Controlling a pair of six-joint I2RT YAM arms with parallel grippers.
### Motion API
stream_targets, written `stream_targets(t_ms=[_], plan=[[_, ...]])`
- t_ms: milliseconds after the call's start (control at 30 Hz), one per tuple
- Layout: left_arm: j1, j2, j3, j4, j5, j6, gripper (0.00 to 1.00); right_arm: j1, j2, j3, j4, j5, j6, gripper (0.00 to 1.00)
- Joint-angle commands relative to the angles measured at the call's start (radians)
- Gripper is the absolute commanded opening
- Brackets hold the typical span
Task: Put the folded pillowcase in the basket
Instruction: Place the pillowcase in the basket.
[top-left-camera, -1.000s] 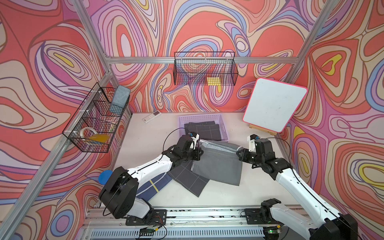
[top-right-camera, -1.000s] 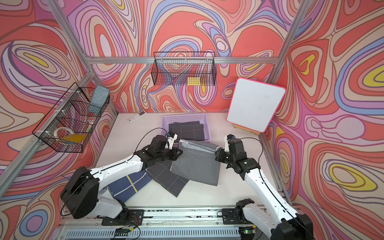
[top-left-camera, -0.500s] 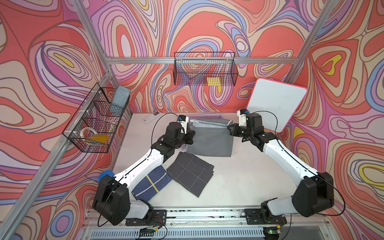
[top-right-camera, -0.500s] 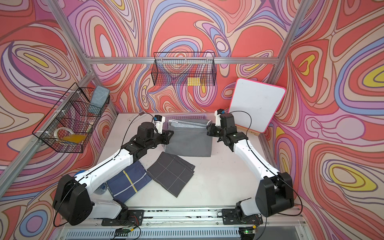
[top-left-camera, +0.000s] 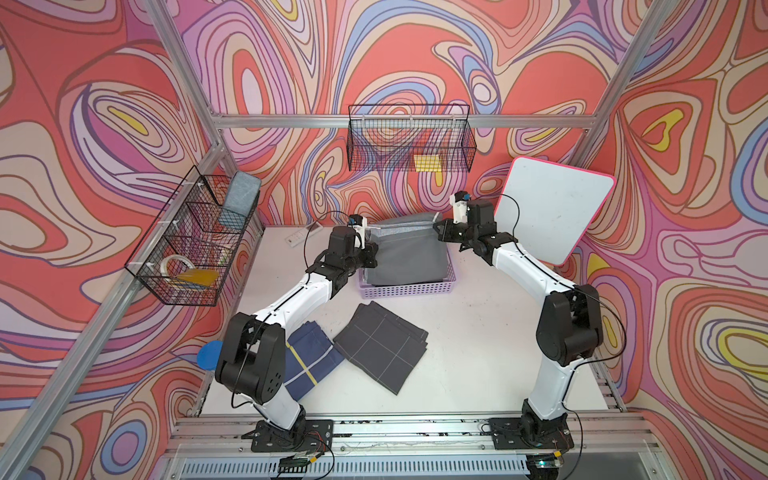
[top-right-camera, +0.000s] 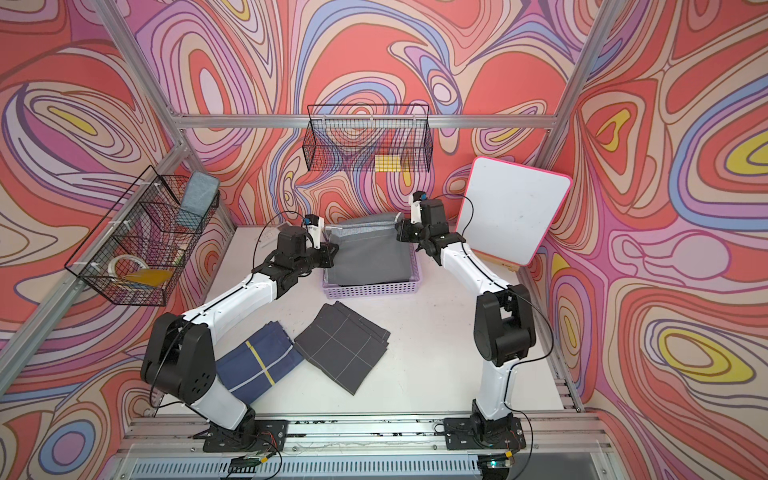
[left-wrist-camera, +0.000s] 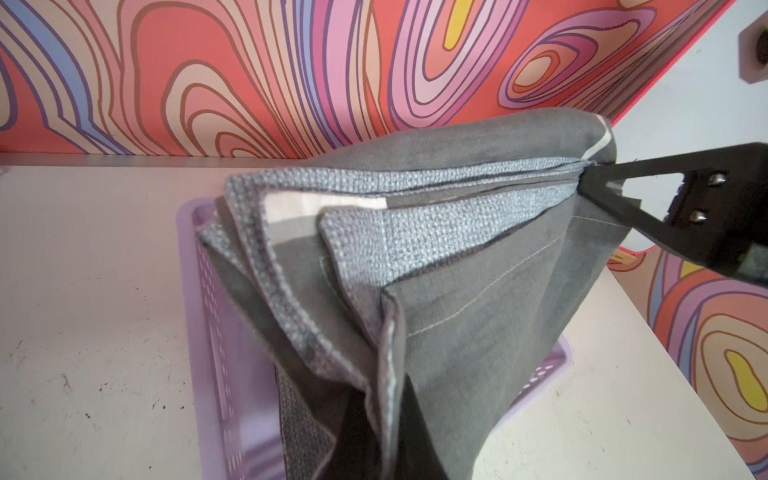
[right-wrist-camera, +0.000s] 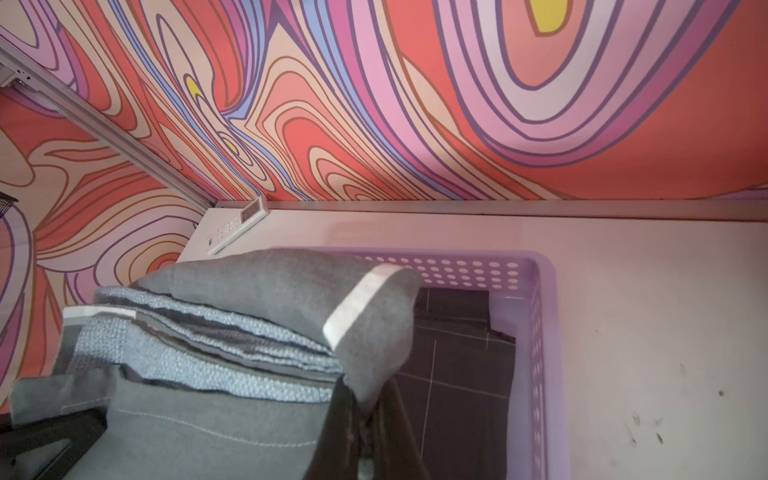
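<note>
The pillowcase's corner is above the basket's rim, and the dark checked cloth inside the basket (right-wrist-camera: 466, 344) lies below my right gripper. So my right gripper needs to move down toward that cloth and release the pillowcase (right-wrist-camera: 249, 332).
The folded grey pillowcase (top-left-camera: 409, 255) (top-right-camera: 370, 253) is stretched between my two grippers above the lilac basket (top-left-camera: 409, 289) (top-right-camera: 370, 289). Its lower part hangs down into the basket. My left gripper (top-left-camera: 372, 252) (top-right-camera: 331, 253) is shut on one top corner and my right gripper (top-left-camera: 436, 227) (top-right-camera: 398, 230) on the other. In the left wrist view the pillowcase (left-wrist-camera: 457, 270) runs from my left gripper (left-wrist-camera: 376, 451) over the basket (left-wrist-camera: 216, 332). In the right wrist view my right gripper (right-wrist-camera: 359, 436) pinches the pillowcase (right-wrist-camera: 249, 332) over the basket (right-wrist-camera: 540, 332), where a dark checked cloth (right-wrist-camera: 449, 374) lies.
On the table in front of the basket lie a dark checked cloth (top-left-camera: 380, 347) and a navy cloth with a yellow stripe (top-left-camera: 309, 361). A whiteboard (top-left-camera: 552, 216) leans at the right. Black wire baskets (top-left-camera: 409, 139) (top-left-camera: 191, 245) hang on the walls. A white remote (top-left-camera: 301, 236) lies at the back.
Both grippers have carried the grey pillowcase from the middle of the table towards the back wall, up and over the lilac basket. The other cloths have not moved.
</note>
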Motion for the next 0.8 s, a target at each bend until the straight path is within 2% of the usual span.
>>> stream_targets(t_ms=[0,400,767], plan=[[0.029,0.051,0.047,0.024,0.026,0.013,0.0,-0.013,0.055,0.081,-0.002,0.029,-0.031,0.0],[0.041,0.212,0.116,0.02,0.137,-0.009,0.0,-0.026,0.134,0.086,-0.05,0.058,-0.035,0.0],[0.057,0.303,0.121,0.068,0.135,-0.04,0.0,-0.04,0.223,0.129,-0.068,0.024,-0.028,0.0]])
